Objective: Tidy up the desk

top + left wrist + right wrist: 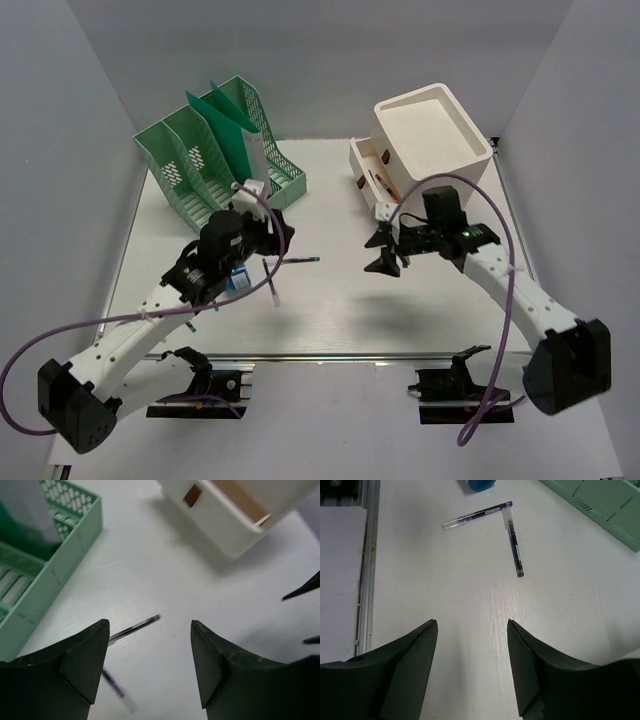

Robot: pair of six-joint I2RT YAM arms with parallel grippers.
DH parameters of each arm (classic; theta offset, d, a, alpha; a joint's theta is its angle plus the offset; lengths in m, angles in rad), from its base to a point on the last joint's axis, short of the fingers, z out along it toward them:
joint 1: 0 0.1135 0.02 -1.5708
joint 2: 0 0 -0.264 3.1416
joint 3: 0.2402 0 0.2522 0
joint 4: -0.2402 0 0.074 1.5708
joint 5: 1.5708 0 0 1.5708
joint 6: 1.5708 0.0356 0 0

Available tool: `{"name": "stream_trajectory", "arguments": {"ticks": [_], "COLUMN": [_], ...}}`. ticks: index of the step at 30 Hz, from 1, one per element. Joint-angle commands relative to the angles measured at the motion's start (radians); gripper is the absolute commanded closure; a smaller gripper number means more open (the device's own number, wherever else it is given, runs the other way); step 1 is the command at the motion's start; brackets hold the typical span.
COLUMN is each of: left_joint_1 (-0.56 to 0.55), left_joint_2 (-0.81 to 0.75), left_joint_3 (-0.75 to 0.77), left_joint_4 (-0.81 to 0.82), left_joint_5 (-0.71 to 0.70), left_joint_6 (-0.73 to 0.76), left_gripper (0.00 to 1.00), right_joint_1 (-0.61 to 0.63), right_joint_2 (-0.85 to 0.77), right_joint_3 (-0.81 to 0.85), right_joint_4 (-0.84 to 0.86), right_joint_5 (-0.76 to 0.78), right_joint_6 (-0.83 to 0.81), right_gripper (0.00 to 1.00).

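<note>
The black pen's dark end (pixel 312 260) (pixel 519 566) is clear of the purple pen. I will move my right gripper to the left in the top view and down over that end.
The desk (pixel 330 310) is a white tabletop. On its middle lie a black pen (pixel 298 261) and a clear purple pen (pixel 272 290), their ends close together. The right wrist view has both, the purple pen (pixel 477 515) and the black pen (pixel 515 550). My left gripper (pixel 280 242) hovers just left of them, open and empty. In its own view the left gripper (pixel 150 625) has the black pen (pixel 135 628) near its left finger and the blurred purple pen (pixel 115 687) lower down. My right gripper (pixel 375 254) faces the pens from the right. The right gripper (pixel 472 622) is open over bare desk.
A green file organizer (pixel 215 150) stands at the back left. A white drawer box (pixel 430 135) stands at the back right, its lower drawer (pixel 372 172) pulled out. A blue object (pixel 238 282) lies under the left arm. A metal rail (pixel 330 357) runs along the near edge.
</note>
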Motion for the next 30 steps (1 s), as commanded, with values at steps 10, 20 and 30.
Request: {"name": "stream_trajectory", "arguments": {"ticks": [10, 20, 30], "left_joint_1": [0.001, 0.001, 0.001], "left_joint_2": [-0.267, -0.282, -0.290], "left_joint_3": [-0.140, -0.132, -0.132], "left_joint_4": [0.046, 0.036, 0.039], "left_joint_5": [-0.210, -0.219, -0.201], "left_joint_6": [0.155, 0.154, 0.149], "left_gripper": [0.20, 0.20, 0.21], "right_joint_1": [0.238, 0.348, 0.406], "right_joint_2": [0.491, 0.723, 0.891], "right_joint_3": [0.414, 0.551, 0.654], "right_joint_4": [0.047, 0.064, 0.099], "right_joint_5": [0.299, 0.397, 0.523], "right_joint_6": [0.062, 0.103, 0.138], "right_gripper": [0.38, 0.37, 0.39]}}
